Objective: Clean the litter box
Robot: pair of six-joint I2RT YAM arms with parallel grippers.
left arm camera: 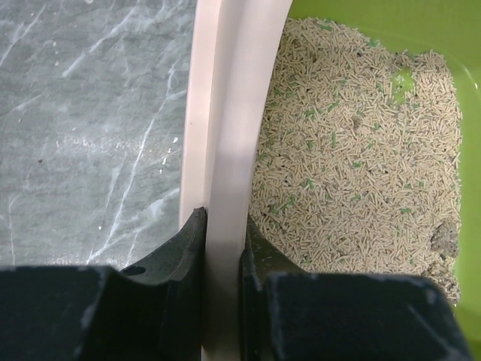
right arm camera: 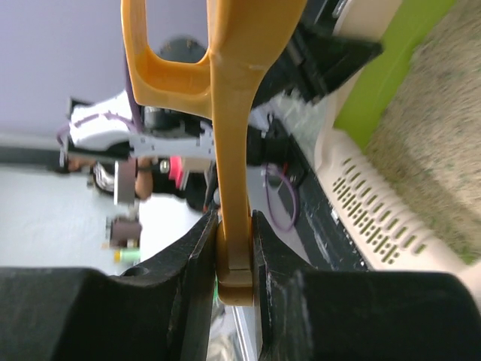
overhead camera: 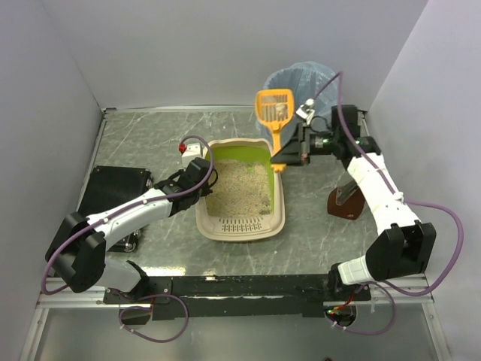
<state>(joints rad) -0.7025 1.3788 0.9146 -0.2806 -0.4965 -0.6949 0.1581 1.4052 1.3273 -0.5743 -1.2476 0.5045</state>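
Note:
I need to swing the litter box's rim in my left gripper outward toward the bin point(overhead camera: 307, 81) next, so that it turns the litter box point(overhead camera: 279, 218), and then release the rim. Clumps are still lying against the litter box's opposite green side.
The litter box point(overhead camera: 279, 218) sits mid-table, with a cream rim, lime-green inner wall and beige litter point(overhead camera: 239, 188). My left gripper point(overhead camera: 201, 174) is shut on its left rim point(left arm camera: 225, 150), one finger outside and one inside over the litter point(left arm camera: 353, 173). My right gripper point(overhead camera: 285, 156) is shut on the handle point(right arm camera: 234, 188) of the orange slotted scoop point(overhead camera: 273, 107), holding it lifted near the litter box's back right corner. The box's slotted lip shows in the right wrist view point(right arm camera: 376, 218).
A grey round bin with a light-blue bag point(overhead camera: 304, 79) stands at the back right, behind the scoop. A brown stand point(overhead camera: 347, 203) sits right of the box. A black pad point(overhead camera: 113, 192) lies at the left. Grey walls enclose the table.

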